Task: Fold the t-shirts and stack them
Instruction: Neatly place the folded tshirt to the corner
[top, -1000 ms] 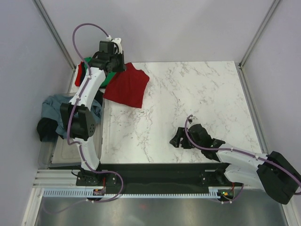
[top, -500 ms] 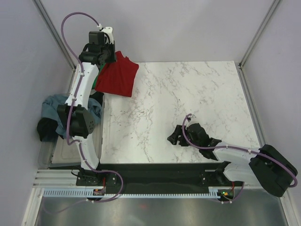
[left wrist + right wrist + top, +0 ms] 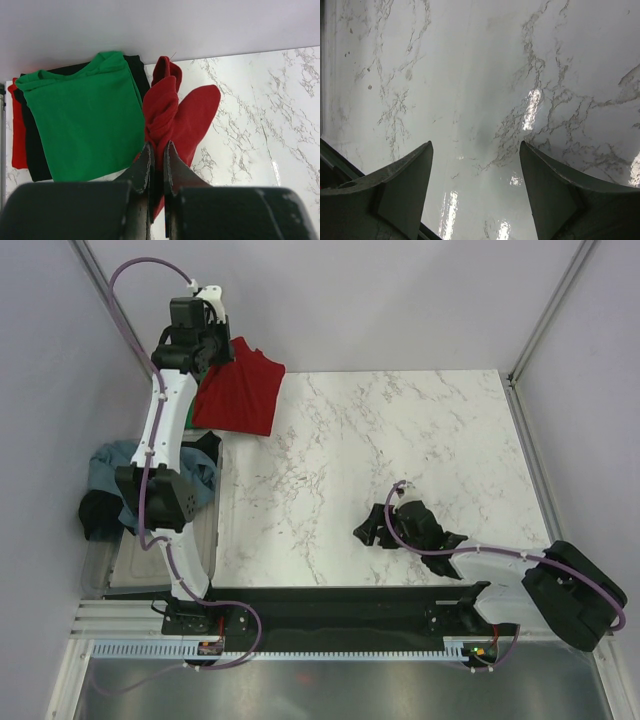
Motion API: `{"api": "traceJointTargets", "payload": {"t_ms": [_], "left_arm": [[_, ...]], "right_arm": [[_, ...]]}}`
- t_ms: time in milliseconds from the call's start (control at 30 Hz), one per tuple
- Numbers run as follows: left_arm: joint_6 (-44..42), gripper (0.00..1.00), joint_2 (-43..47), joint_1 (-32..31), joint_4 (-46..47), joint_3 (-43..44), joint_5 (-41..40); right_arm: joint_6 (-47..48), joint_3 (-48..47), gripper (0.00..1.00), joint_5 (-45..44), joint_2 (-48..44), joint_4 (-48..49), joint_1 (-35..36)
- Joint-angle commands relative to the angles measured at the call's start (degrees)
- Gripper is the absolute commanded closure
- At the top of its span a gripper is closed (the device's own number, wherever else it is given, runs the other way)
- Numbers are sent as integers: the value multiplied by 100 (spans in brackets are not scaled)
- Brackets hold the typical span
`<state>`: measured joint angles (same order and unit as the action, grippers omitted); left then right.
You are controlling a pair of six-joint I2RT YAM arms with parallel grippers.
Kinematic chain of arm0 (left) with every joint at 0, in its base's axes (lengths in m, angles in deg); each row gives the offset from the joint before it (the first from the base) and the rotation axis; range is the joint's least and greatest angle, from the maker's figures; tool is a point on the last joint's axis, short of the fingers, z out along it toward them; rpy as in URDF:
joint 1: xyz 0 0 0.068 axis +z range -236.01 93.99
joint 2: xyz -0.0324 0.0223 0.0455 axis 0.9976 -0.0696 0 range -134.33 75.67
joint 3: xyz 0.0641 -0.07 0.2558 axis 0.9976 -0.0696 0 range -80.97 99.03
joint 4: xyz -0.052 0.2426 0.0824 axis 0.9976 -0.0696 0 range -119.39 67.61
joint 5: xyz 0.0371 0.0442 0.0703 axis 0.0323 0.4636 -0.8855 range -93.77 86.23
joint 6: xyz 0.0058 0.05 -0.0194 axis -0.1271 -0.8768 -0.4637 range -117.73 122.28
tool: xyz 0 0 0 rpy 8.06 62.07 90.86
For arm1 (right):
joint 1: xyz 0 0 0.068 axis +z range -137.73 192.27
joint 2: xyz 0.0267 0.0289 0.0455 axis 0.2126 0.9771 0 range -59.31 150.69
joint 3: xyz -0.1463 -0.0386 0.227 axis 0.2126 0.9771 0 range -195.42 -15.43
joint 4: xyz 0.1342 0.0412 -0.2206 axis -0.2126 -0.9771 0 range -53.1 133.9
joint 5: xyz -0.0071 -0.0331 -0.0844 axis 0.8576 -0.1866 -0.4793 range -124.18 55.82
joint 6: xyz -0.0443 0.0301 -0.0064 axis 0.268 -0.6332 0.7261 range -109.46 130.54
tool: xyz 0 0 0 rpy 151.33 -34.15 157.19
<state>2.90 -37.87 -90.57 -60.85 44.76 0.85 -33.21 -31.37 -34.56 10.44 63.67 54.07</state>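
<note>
The robot's left gripper should next go to the left in the top view and down onto the green t-shirt (image 3: 87,120) to let go, as the dark red cloth (image 3: 185,117) hangs beside it.
My left gripper (image 3: 212,352) is shut on the folded dark red t-shirt (image 3: 240,395) and holds it up at the table's far left corner. In the left wrist view the gripper (image 3: 157,150) pinches a bunch of the red cloth (image 3: 185,117), which hangs below. Under it to the left lies a folded bright green t-shirt (image 3: 85,127) on top of a black t-shirt (image 3: 35,160) and a red one (image 3: 17,135). My right gripper (image 3: 372,532) is open and empty low over the marble near the front; its wrist view (image 3: 476,150) shows only bare table.
A clear tub (image 3: 125,560) stands left of the table with a grey-blue shirt (image 3: 112,465) and black cloth (image 3: 95,515) draped over it. Grey walls close the back and both sides. A black strip (image 3: 330,602) runs along the table's near edge.
My left gripper has lifted the dark red t-shirt and carried it left and back, over the stack. My right gripper has slid slightly left.
</note>
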Motion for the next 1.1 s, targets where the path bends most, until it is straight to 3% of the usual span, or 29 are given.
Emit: {"api": "traceJointTargets", "payload": {"t_ms": [0,533,1067], "left_arm": [[-124,98,349,25,286,373,153],[-124,98,736,104,365,540,188],[-115,98,403,280,488,707,232]], "right_arm": [[59,100,21,-15,258,-694,21],[94,30,21,21,512,-641,21],[130,-67,21,179,724,-623,12]]}}
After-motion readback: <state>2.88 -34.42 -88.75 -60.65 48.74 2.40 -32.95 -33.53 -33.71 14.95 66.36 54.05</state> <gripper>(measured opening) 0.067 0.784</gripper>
